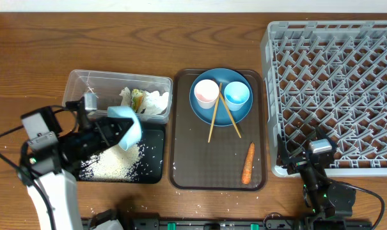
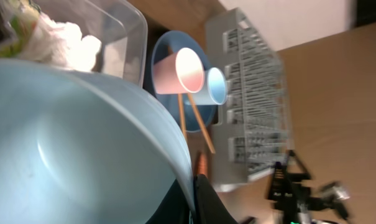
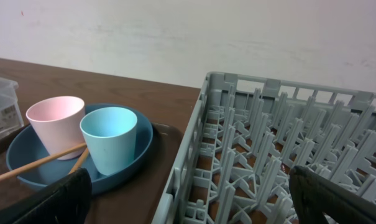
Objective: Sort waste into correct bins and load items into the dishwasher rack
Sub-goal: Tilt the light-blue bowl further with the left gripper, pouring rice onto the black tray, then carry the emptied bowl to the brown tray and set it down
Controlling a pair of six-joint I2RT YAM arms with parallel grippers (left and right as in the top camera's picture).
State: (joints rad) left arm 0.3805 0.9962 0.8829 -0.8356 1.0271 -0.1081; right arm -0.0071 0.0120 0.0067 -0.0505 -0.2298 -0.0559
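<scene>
The rice (image 1: 110,165) is in the black tray (image 1: 153,172). The bowl swings toward the carrot with my left gripper next, then comes down level onto the brown serving tray's bare part.
My left gripper (image 1: 107,131) is shut on the rim of the white bowl with a pale blue inside (image 1: 126,128), holding it tilted over the black tray (image 1: 153,172), where rice (image 1: 110,165) lies. The bowl fills the left wrist view (image 2: 82,137), pinched between the fingers (image 2: 197,199). The clear tub (image 1: 116,78) holds tissues (image 1: 151,102) and the green-yellow wrapper (image 1: 138,99). The blue plate (image 1: 203,112) carries the pink cup (image 1: 206,92), light blue cup (image 1: 236,94) and chopsticks (image 1: 213,115). The carrot (image 1: 248,163) lies nearby. My right gripper (image 1: 302,156) is open and empty at the front left corner of the rack (image 1: 334,76).
The plate and carrot sit on a brown serving tray (image 1: 199,172) between the bins and the rack. In the right wrist view the open fingers (image 3: 188,199) straddle the rack's rim (image 3: 281,143), with the cups (image 3: 110,137) to the left. A few rice grains lie on the table's front edge.
</scene>
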